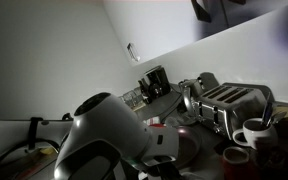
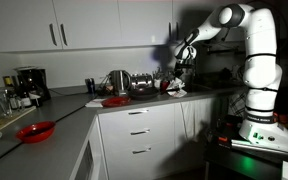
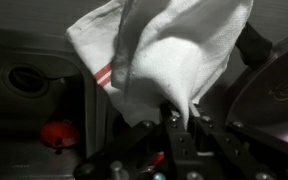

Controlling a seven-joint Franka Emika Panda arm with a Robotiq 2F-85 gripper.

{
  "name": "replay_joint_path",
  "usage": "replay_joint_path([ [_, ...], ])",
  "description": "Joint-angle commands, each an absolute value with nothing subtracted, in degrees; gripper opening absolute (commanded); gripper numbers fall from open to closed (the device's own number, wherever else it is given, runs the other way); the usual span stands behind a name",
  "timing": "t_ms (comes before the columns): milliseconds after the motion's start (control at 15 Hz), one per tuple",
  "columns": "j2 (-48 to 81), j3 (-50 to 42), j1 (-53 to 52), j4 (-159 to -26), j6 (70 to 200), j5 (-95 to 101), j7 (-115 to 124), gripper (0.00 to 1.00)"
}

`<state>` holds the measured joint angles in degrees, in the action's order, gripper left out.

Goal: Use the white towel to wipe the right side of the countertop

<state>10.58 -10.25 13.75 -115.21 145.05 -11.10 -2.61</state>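
Note:
My gripper will next bring the pinched fold of the towel down onto the part of the countertop between the sink (image 3: 214, 98) and the dark pan and release it there, because the towel (image 3: 174, 55) already hangs over that part.
The white towel (image 3: 174, 55), with a red stripe near one edge, fills the upper middle of the wrist view and hangs bunched from my gripper (image 3: 181, 118). The jaws are shut on a pinched fold of it. In an exterior view my gripper (image 2: 180, 66) hovers above the far end of the grey countertop (image 2: 72, 112), beside the toaster (image 2: 141, 85), with a pale bit of the towel (image 2: 174, 89) low near the surface. Left of the towel, the wrist view shows a sink with its drain (image 3: 24, 78).
On the counter stand a kettle (image 2: 117, 80), a red plate (image 2: 114, 101), a red bowl (image 2: 36, 131) and a coffee maker (image 2: 27, 85). A dark pan (image 3: 274, 100) lies right of the towel, and a red object (image 3: 59, 133) sits in the sink. A white mug (image 1: 254, 132) stands near the toaster (image 1: 229, 100).

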Motion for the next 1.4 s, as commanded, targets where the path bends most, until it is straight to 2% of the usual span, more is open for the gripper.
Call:
replay_joint_path([
  [0, 13.84, -9.98, 13.57, -111.06, 143.94, -10.72, -2.02, 0.05],
  [1133, 31.55, -10.32, 14.89, -87.12, 128.43, -10.04, 5.70, 0.06],
  [1200, 31.84, -10.32, 15.02, -86.57, 128.27, -10.02, 5.88, 0.35],
  [1267, 32.13, -10.40, 15.12, -86.06, 128.39, -9.96, 6.18, 0.36],
  [1333, 32.24, -10.40, 15.23, -85.72, 128.39, -9.97, 6.37, 0.43],
])
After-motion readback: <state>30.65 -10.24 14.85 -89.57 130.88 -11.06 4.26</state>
